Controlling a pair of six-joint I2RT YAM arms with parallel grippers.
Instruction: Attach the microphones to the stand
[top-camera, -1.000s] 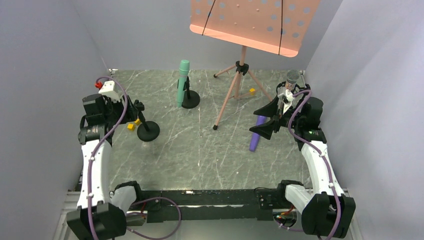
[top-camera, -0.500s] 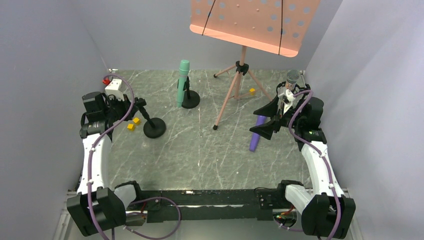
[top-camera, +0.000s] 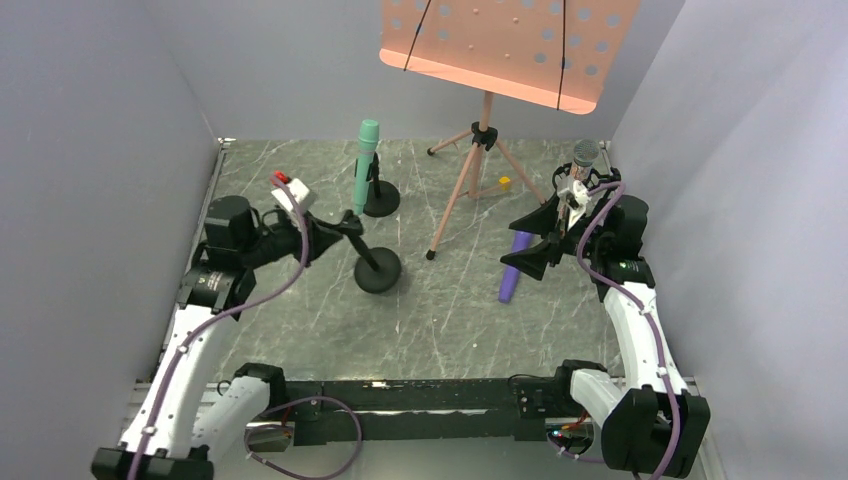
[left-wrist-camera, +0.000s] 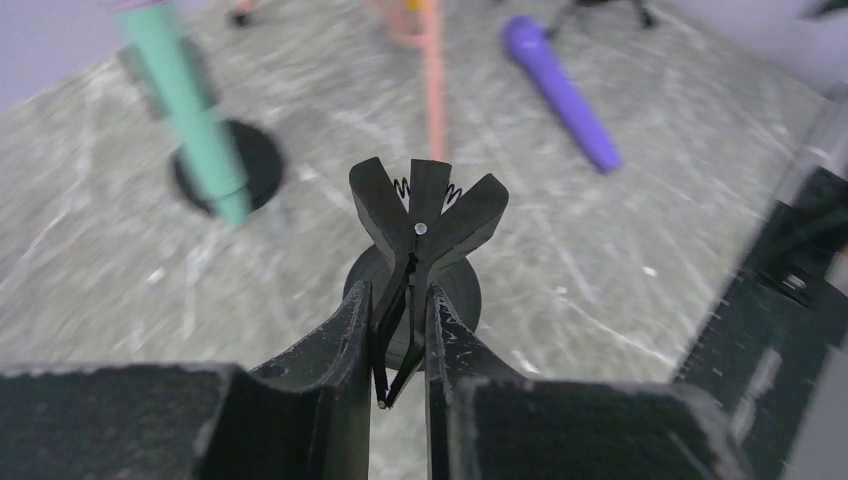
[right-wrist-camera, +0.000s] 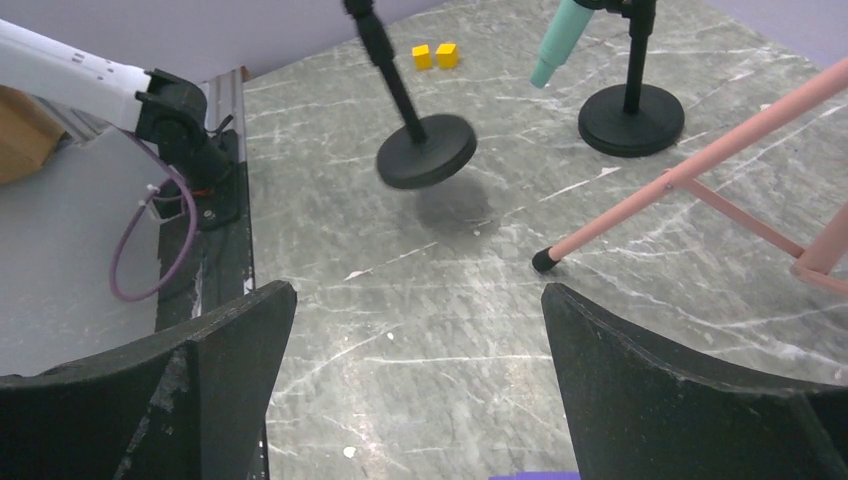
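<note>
The hanging stand's base will be carried down next by my left gripper and then let go, because bare tabletop by the tripod's foot (top-camera: 421, 302) (left-wrist-camera: 530, 290) is below the gripper, to its right in the top view.
My left gripper (top-camera: 338, 228) is shut on the spring clip (left-wrist-camera: 428, 215) of a black microphone stand, whose round base (top-camera: 378, 270) hangs tilted just above the table with its shadow below it. A mint green microphone (top-camera: 365, 165) sits clipped in a second black stand (top-camera: 381, 198) at the back. The purple microphone (top-camera: 514, 266) lies flat on the table, right under my right gripper (top-camera: 530, 247), which is open and holds nothing. The silver-pink microphone (top-camera: 580, 165) with its grey mesh head stands upright behind the right arm.
A pink music stand (top-camera: 510, 45) rises at the back, and its tripod legs (top-camera: 452, 200) spread over the middle of the table. One yellow block (top-camera: 505, 182) lies by the tripod, two more yellow blocks (right-wrist-camera: 435, 55) at the far left. Grey walls close in both sides.
My left gripper has shut on the stand's clip and carried the stand from the left edge toward the middle of the table. The right arm has not moved.
</note>
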